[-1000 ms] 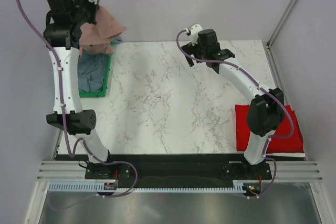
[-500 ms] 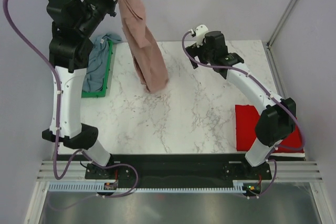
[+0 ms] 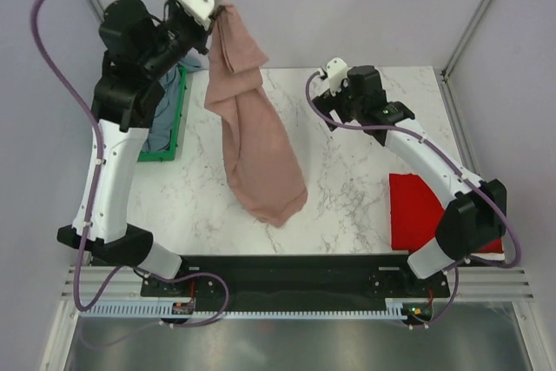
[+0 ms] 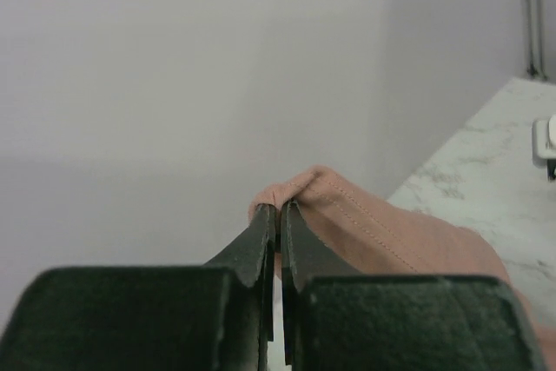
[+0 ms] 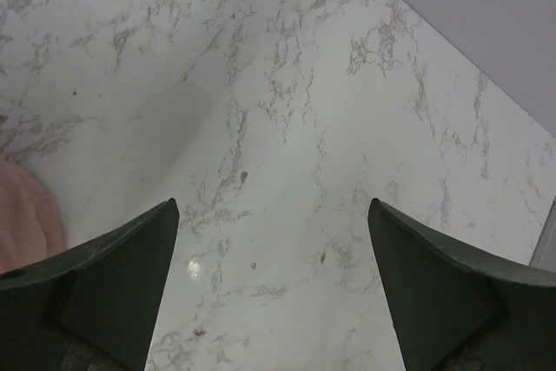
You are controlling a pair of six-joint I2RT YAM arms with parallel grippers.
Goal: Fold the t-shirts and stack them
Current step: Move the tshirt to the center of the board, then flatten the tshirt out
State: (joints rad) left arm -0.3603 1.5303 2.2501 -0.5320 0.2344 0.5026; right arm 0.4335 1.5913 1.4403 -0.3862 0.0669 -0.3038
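My right gripper moves back toward my base and to the left in the top view next, down onto the t-shirt's lower end (image 3: pixel 260 210), because only its top is pinched.
A dusty-pink t-shirt (image 3: pixel 252 145) hangs in the air over the marble table, its lower end near the front middle. My left gripper (image 3: pixel 219 13) is raised high at the back left and is shut on the shirt's top edge; the left wrist view shows the pink cloth (image 4: pixel 391 236) pinched between the closed fingers (image 4: pixel 259 236). A folded red t-shirt (image 3: pixel 420 212) lies at the table's right front. A grey-blue t-shirt (image 3: pixel 162 106) lies in the green bin. My right gripper (image 5: pixel 274 215) stands open above bare marble at the back right, holding nothing.
The green plastic bin (image 3: pixel 176 141) sits at the table's left back edge. Grey walls and metal frame posts (image 3: pixel 473 15) enclose the table. The right arm's forearm (image 3: pixel 426 158) crosses above the red shirt.
The left arm has swung the pink shirt out of the bin, up and rightward, so it now hangs over the table's middle. The right gripper has shifted slightly right, still open.
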